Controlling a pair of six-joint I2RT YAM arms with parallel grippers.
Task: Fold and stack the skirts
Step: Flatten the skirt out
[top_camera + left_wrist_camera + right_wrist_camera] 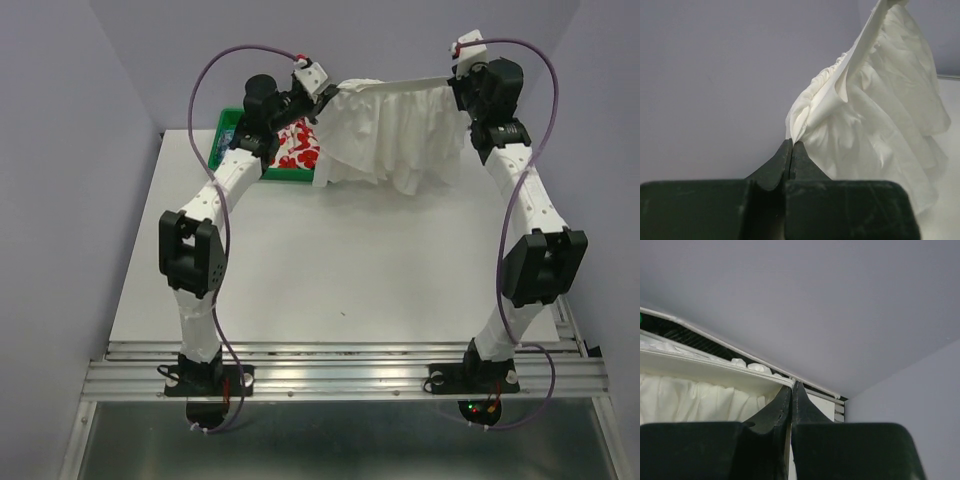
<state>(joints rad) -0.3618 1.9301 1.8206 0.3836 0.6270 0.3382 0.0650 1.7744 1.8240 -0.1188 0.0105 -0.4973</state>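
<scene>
I will next move my left gripper back and down to the clear middle of the table to let go of the skirt's waistband (710, 367), as the skirt hangs stretched with bare table nearer the base.
The plain white ruffled skirt (390, 135) hangs stretched between both grippers above the far part of the table, its straight waistband taut along the top and its hem just reaching the table. My left gripper (332, 92) is shut on the waistband's left corner; the left wrist view shows the skirt (875, 115) running out from the closed fingertips (791, 144). My right gripper (456, 82) is shut on the right corner, seen in the right wrist view (792, 385) with the waistband (710, 367) leading left. The flowered skirt (298, 146) lies in the green tray.
The green plastic tray (226, 130) stands at the far left of the white table (340, 280), partly behind the left arm. Purple-grey walls close in the back and sides. A metal rail (340, 365) runs along the near edge.
</scene>
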